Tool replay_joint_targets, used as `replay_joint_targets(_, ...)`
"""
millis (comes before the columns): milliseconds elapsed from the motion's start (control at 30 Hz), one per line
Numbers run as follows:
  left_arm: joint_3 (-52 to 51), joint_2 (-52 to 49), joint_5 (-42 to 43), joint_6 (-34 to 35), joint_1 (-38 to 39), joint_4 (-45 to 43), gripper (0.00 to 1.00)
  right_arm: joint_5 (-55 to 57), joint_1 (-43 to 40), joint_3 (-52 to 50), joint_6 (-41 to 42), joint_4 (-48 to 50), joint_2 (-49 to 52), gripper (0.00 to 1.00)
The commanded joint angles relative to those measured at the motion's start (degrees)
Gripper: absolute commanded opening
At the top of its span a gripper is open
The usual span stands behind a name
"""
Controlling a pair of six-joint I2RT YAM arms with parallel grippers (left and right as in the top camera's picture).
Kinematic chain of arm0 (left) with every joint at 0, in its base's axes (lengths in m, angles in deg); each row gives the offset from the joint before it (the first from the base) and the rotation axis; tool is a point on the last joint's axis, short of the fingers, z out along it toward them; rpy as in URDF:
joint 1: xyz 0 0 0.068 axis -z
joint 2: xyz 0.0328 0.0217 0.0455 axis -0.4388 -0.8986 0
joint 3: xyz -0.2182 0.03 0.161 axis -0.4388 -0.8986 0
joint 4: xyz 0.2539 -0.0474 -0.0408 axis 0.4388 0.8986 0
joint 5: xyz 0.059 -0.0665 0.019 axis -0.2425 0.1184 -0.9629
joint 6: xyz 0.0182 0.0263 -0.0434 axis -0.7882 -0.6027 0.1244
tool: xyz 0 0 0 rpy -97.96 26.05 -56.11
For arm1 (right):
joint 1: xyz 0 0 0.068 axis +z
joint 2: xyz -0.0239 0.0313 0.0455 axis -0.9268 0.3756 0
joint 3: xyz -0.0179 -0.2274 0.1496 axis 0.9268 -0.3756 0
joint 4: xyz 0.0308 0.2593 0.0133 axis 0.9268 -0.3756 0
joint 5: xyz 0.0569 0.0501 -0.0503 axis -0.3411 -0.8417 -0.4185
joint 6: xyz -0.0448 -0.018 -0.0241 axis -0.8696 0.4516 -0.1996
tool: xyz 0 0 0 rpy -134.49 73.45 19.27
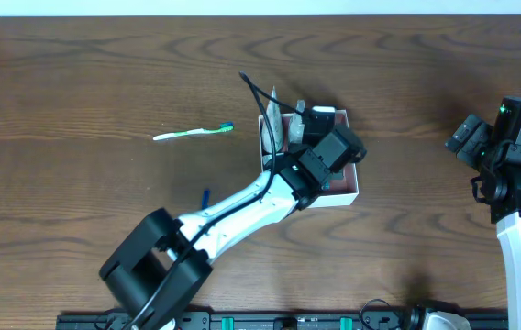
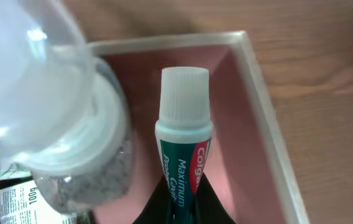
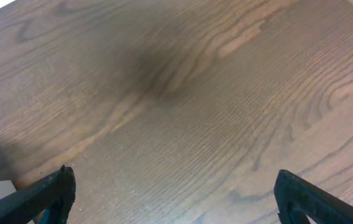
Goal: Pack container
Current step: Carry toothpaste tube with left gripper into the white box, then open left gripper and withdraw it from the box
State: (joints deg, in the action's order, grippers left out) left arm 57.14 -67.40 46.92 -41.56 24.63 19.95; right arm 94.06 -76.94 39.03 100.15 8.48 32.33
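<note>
Next, the left gripper lowers toward the container's pink bottom close by the clear plastic bottle and releases the toothpaste tube [image 2: 183, 134]. The container's bottom beside the bottle is open for it.
The container [image 1: 343, 201] is a shallow white-walled box with a pink floor [image 2: 238, 118], sitting mid-table. My left gripper [image 2: 183, 198] hangs over it, shut on a green, white and red Colgate toothpaste tube [image 2: 183, 134]. The tube's white cap points toward the box's far wall. A clear plastic bottle [image 2: 46, 99] with a wide white collar lies inside the box just left of the tube. From overhead, my left gripper [image 1: 315, 130] hides most of the box. My right gripper [image 3: 173, 199] stands open over bare wood, far right, with nothing between its fingers [image 3: 46, 196].
A green and white toothbrush [image 1: 193, 134] lies on the table left of the box. A small blue object [image 1: 205, 197] lies near the left arm. A white labelled item [image 2: 18, 202] shows in the box's near left corner. The right arm [image 1: 517, 165] stands at the right edge.
</note>
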Motion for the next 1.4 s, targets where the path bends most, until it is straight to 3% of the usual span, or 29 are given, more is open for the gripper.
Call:
replay_joint_targets(0,0.6,-2.0,-1.6,1.2,-1.4,-0.5,0.06,0.8,-0.5,0.0,0.1,-0.1,0.0,0.99)
replay_joint_targets(167,0.6,-2.1,-1.6,1.2,-1.6,-0.7,0.06,0.8,-0.5,0.0,0.1,-0.1,0.0,0.99)
replay_joint_targets(267,0.6,-2.1,-1.6,1.2,-1.6,-0.9,0.17,0.8,-0.5,0.0,0.1,-0.1,0.0,0.99)
replay_joint_targets(367,0.6,-2.1,-1.6,1.2,-1.6,-1.3,0.17,0.8,-0.5,0.0,0.1,-0.1,0.0,0.99)
replay_joint_targets(400,0.6,-2.1,-1.6,1.2,-1.6,-1.5,0.21,0.8,-0.5,0.0,0.1,-0.1,0.0,0.99)
replay_joint_targets(633,0.6,-2.1,-1.6,0.9,-1.6,-2.5,0.21,0.8,-0.5,0.0,0.1,-0.1,0.0,0.99)
replay_joint_targets(967,0.6,4.0,-1.3,-12.0,1.0,-7.6,0.21,0.8,-0.5,0.0,0.1,-0.1,0.0,0.99)
replay_joint_targets(1100,0.6,10.7,-1.5,-16.3,3.5,-1.9,0.21,0.8,-0.5,0.0,0.1,-0.1,0.0,0.99)
replay_joint_targets(1267,0.6,21.8,-5.3,-16.6,2.8,14.7,0.22,0.8,-0.5,0.0,0.1,-0.1,0.0,0.99)
replay_joint_targets(1367,0.6,27.3,-10.3,-16.6,0.1,27.4,0.39,0.8,-0.5,0.0,0.1,-0.1,0.0,0.99)
